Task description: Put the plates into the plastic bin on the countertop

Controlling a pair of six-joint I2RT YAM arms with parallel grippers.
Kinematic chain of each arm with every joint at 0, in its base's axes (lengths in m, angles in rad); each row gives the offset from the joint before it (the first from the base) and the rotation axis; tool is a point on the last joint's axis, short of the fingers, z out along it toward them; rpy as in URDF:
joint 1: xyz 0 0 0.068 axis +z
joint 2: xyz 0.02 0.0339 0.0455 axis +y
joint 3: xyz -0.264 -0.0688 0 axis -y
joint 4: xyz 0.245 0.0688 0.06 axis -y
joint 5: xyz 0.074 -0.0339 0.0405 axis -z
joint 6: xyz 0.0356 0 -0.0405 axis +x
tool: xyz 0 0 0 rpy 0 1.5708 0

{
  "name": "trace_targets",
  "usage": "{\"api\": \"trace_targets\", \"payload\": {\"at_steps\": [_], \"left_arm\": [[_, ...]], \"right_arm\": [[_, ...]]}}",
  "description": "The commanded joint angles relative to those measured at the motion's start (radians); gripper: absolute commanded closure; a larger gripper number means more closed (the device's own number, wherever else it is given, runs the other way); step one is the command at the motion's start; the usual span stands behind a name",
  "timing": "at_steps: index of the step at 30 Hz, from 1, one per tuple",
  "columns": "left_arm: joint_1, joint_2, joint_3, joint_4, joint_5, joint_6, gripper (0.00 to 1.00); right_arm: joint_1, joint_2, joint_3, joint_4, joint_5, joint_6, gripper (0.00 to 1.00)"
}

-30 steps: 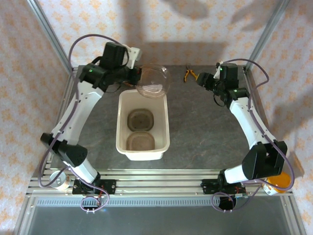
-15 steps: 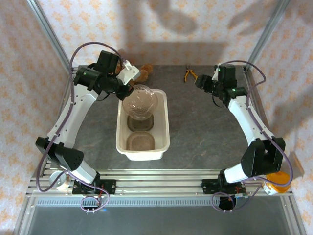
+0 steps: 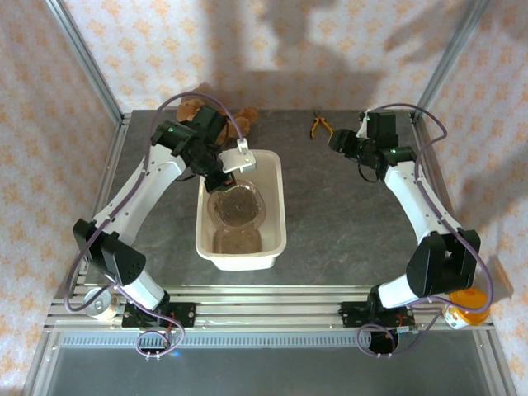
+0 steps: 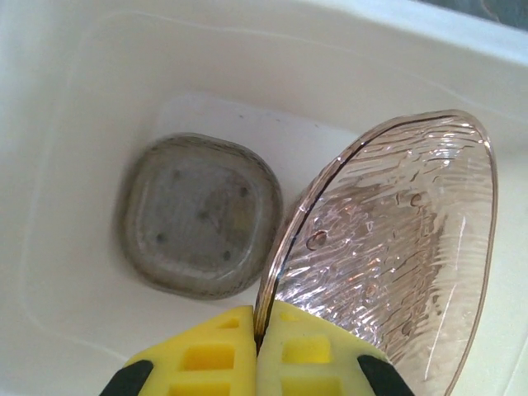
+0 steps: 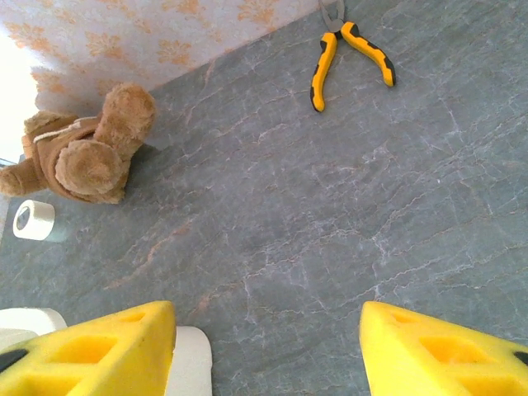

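The robot's left gripper will next bring the tilted plate back and down to the near half of the bin and let go of the plate's rim there.
My left gripper (image 3: 228, 169) reaches into the far end of the white plastic bin (image 3: 281, 216) and is shut on the rim of a clear ribbed plate (image 3: 239, 205). In the left wrist view its yellow tips (image 4: 260, 318) pinch that plate (image 4: 388, 239), which stands tilted on edge over the bin's floor (image 4: 247, 49). Another clear plate (image 4: 198, 216) lies flat on the floor beside it, and one lies in the near half of the bin (image 3: 238, 240). My right gripper (image 3: 337, 140) hovers open over the grey countertop (image 5: 330, 214), with nothing between its fingertips (image 5: 268, 334).
Yellow-handled pliers (image 3: 320, 126) (image 5: 346, 58) lie at the back of the countertop. A brown teddy bear (image 3: 198, 110) (image 5: 82, 153) sits at the back left, with a small white tape roll (image 5: 35, 219) by it. A corner of the bin (image 5: 194, 363) shows by my right gripper's left finger.
My left gripper has carried the clear plate from above the bin's far rim down into the bin. The right arm has barely moved.
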Motion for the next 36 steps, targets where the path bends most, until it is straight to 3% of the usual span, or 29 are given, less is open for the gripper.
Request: {"api": "trace_targets", "payload": {"at_steps": [1,14,36], "left_arm": [[-0.027,0.029,-0.007,-0.070,-0.027,0.111,1.00],[-0.123,0.171,-0.025,-0.164,-0.075,0.217,1.00],[-0.174,0.220,-0.197,-0.049,-0.048,0.191,1.00]], "right_arm": [[-0.009,0.018,0.007,-0.019,0.018,-0.010,0.39],[-0.014,0.026,-0.002,-0.028,0.041,-0.008,0.39],[-0.014,0.055,-0.005,-0.022,0.041,0.003,0.39]]}}
